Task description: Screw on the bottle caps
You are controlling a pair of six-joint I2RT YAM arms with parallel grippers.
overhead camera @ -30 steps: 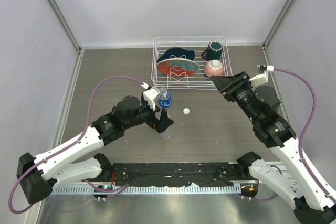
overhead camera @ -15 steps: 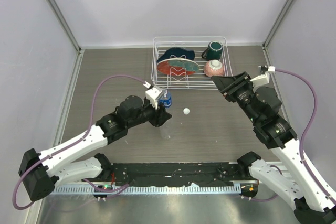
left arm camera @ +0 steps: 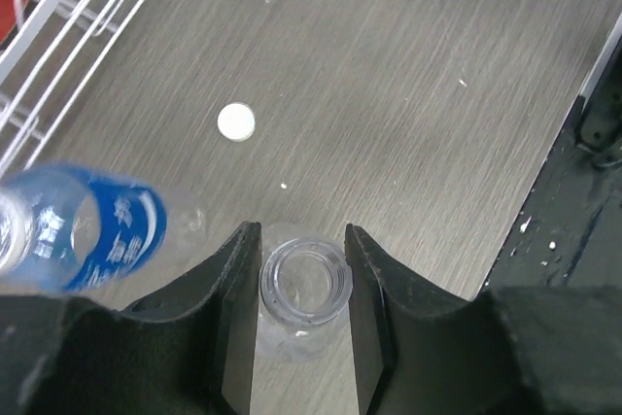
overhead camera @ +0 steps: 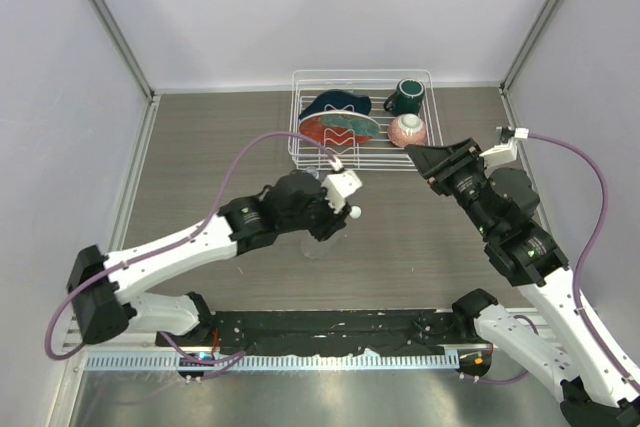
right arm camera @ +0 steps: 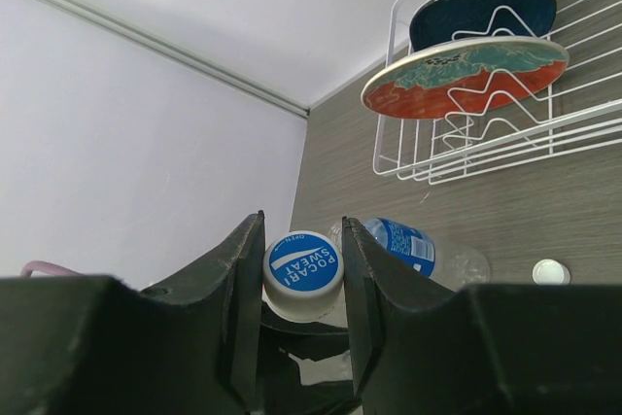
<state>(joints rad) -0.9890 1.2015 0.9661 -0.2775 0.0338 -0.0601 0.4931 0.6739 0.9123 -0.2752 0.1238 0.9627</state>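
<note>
The table toward the base bar (overhead camera: 341,264) is bare, so my left gripper should next move down, back and to the right in the overhead view and let go of the plain clear bottle's neck.
In the left wrist view my left gripper (left arm camera: 302,232) is shut on the neck of the plain clear bottle (left arm camera: 304,287), which stands upright with its mouth open. The blue-labelled bottle (left arm camera: 89,226) stands upright just left of it, uncapped as far as I can see. A white bottle cap (left arm camera: 236,121) rests on the table beyond them. From above, the left gripper (overhead camera: 328,225) sits by that cap (overhead camera: 354,212). My right gripper (right arm camera: 302,227) is shut on a blue-topped bottle cap (right arm camera: 302,274), held in the air right of the rack (overhead camera: 416,155).
A white wire dish rack (overhead camera: 300,137) stands at the back with plates (overhead camera: 340,128), a dark green mug (overhead camera: 405,97) and a pink bowl (overhead camera: 408,129). Grey walls close in both sides. The black base rail (overhead camera: 330,325) runs along the near edge.
The left arm has swung to the right and its jaws have closed round the plain bottle's neck. The right arm has barely moved and still holds its cap.
</note>
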